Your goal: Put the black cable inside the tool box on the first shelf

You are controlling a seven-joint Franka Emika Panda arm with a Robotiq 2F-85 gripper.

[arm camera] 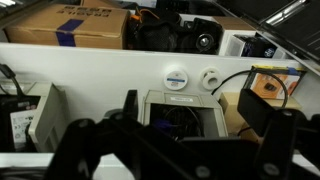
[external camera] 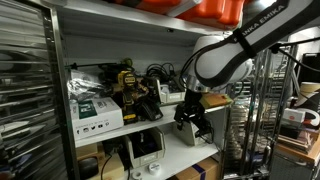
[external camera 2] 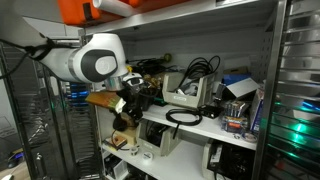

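Observation:
My gripper should next move ahead and to the right over the shelf, turn and close on the coil's nearest side (external camera 2: 170, 115), since the black cable lies on the shelf, ahead and to the right of my gripper.
The black cable (external camera 2: 185, 117) lies coiled on the white shelf board (external camera 2: 215, 128), apart from my gripper. In the wrist view a thin cable, another one, shows by the wooden box at the right. A grey open box (arm camera: 180, 112) with dark cords in it sits straight ahead of my gripper (arm camera: 185, 150). The dark fingers are spread wide with nothing between them. In both exterior views the gripper (external camera: 190, 120) (external camera 2: 128, 108) hangs in front of the shelf edge (external camera: 150, 127), slightly below it.
Boxes (external camera: 95, 110), a yellow and black tool (external camera: 130, 90) and tangled cords (external camera: 157, 75) crowd the shelf. A grey case (external camera 2: 185, 90) stands behind the coil. A cardboard box (arm camera: 70, 25) stands at the back. A wire rack (external camera: 255, 110) stands close beside the arm.

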